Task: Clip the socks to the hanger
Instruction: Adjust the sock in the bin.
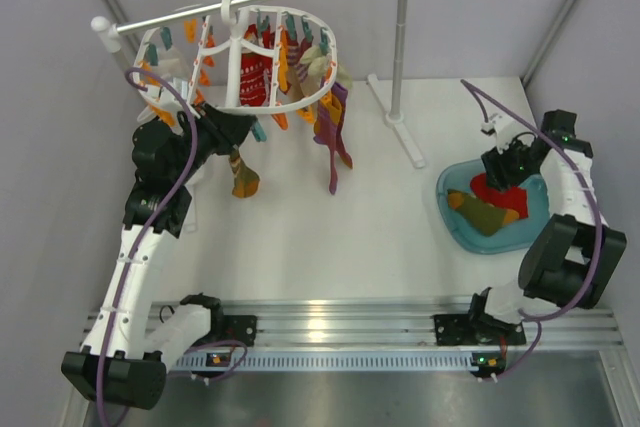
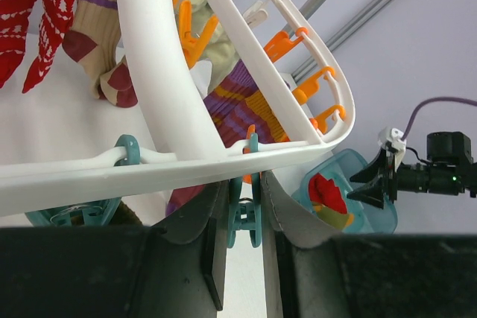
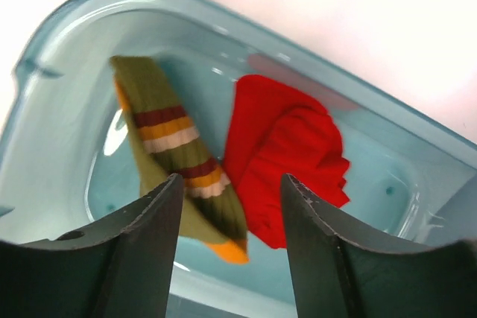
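Observation:
My right gripper will go down and left in the top view, onto the olive sock's orange-patched edge, as its open fingers are above the red sock.
The white oval hanger (image 1: 222,105) hangs from a rod at the back left, with orange and teal clips round its rim (image 2: 149,72). My left gripper (image 1: 235,127) sits at its near edge, shut on a teal clip (image 2: 244,217) that is pinched between both fingers under the rim. An olive, orange and brown sock (image 1: 243,175) hangs just below that spot. Another striped olive sock (image 3: 168,135) lies in the blue tray (image 1: 450,217) next to a red sock (image 3: 287,147). My right gripper (image 3: 231,178) hovers open above them with nothing between its fingers.
Purple socks (image 1: 333,137), a red patterned sock (image 1: 253,77) and pale socks hang from the hanger. The white rod-and-pole stand (image 1: 400,47) has its foot (image 1: 400,132) on the table between hanger and tray. The right arm (image 2: 440,173) shows in the left wrist view.

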### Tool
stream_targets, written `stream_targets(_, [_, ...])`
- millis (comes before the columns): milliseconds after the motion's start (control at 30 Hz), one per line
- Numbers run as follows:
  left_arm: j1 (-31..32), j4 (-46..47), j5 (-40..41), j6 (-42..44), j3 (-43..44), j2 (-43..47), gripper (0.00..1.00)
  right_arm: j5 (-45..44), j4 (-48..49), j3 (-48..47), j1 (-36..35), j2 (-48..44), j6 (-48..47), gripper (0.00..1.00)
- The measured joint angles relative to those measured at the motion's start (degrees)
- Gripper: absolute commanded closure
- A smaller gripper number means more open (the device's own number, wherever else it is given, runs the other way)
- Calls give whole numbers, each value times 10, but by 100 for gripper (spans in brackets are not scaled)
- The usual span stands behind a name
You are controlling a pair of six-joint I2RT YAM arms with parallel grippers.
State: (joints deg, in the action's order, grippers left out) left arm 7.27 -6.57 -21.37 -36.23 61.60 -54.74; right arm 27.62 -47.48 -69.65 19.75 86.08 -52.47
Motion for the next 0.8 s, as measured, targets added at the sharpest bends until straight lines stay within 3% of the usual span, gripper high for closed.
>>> stream_targets(333, [0,-3,1,3,0,0,100,4,-51,106,-66,-48,-89,57])
stream_targets(800, [-1,-9,5,4,0,3,100,-7,17,135,-103,-48,-58,56])
